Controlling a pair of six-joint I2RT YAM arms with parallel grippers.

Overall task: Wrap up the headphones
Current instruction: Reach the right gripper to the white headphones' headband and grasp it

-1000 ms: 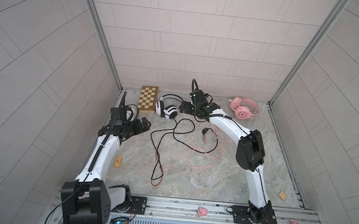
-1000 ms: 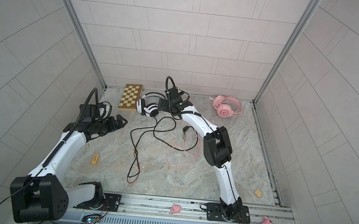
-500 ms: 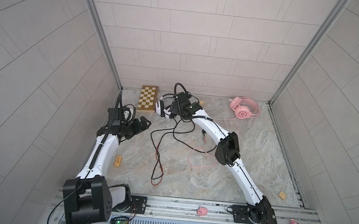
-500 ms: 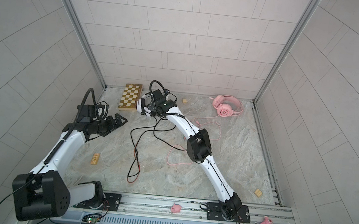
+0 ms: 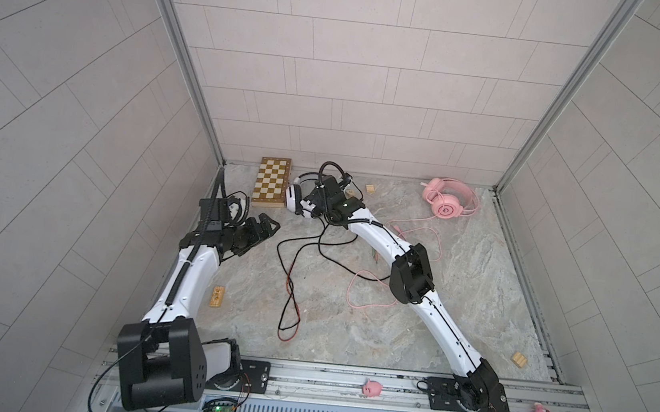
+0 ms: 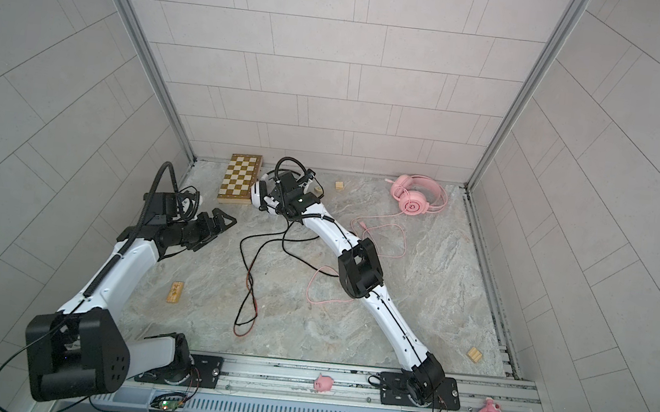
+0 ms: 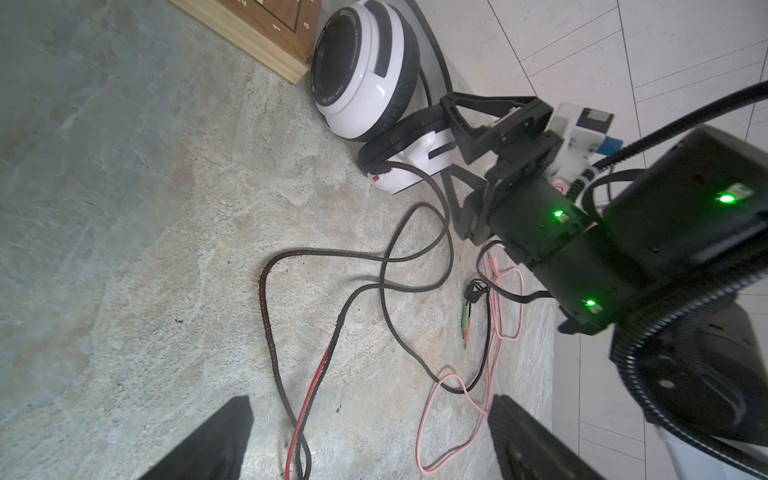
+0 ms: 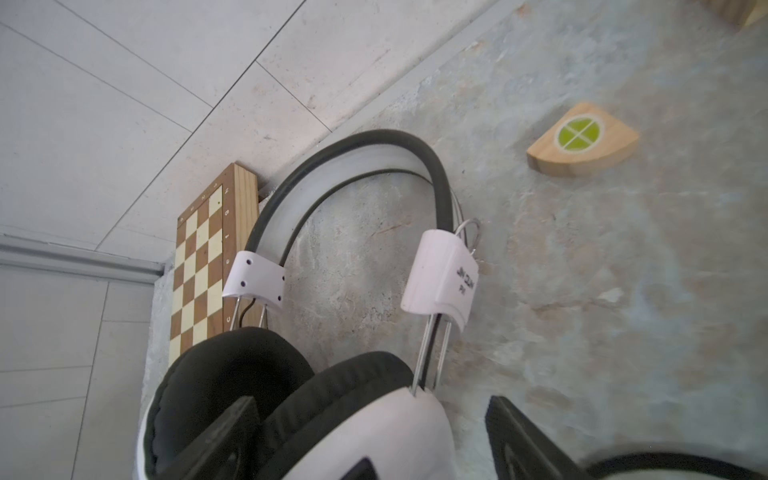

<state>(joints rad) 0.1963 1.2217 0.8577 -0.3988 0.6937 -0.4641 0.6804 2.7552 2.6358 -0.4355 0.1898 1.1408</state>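
Note:
My right gripper lowers around the white ear cup (image 5: 309,209) (image 8: 384,436) just below its open fingers and closes next, as a gap still separates one finger from it.
The white headphones (image 5: 294,200) (image 6: 257,194) with black pads lie at the back, beside the chessboard. Their black and red cord (image 5: 291,278) (image 7: 266,299) trails forward in loops. My right gripper (image 5: 314,199) (image 6: 275,198) (image 8: 370,436) is open, its jaws straddling one ear cup (image 8: 357,432); floor shows between the cup and one finger. To the left, my left gripper (image 5: 265,225) (image 6: 224,219) (image 7: 370,436) is open and empty above the cord. The pink headphones (image 5: 447,202) (image 6: 417,197) lie at the back right, with their pink cord (image 5: 368,307) (image 7: 432,415) running to mid-floor.
A folded chessboard (image 5: 272,182) lies against the back wall. Small wooden blocks lie scattered: one by my left arm (image 5: 217,296), one at the front right (image 5: 519,359), a green-marked wedge (image 8: 582,141) near the headband. Tiled walls close three sides. Pink pig toys (image 5: 372,388) sit on the front rail.
My right arm has swung left and stretched out, from right of the white headphones to over their ear cup. My left gripper has shifted only slightly.

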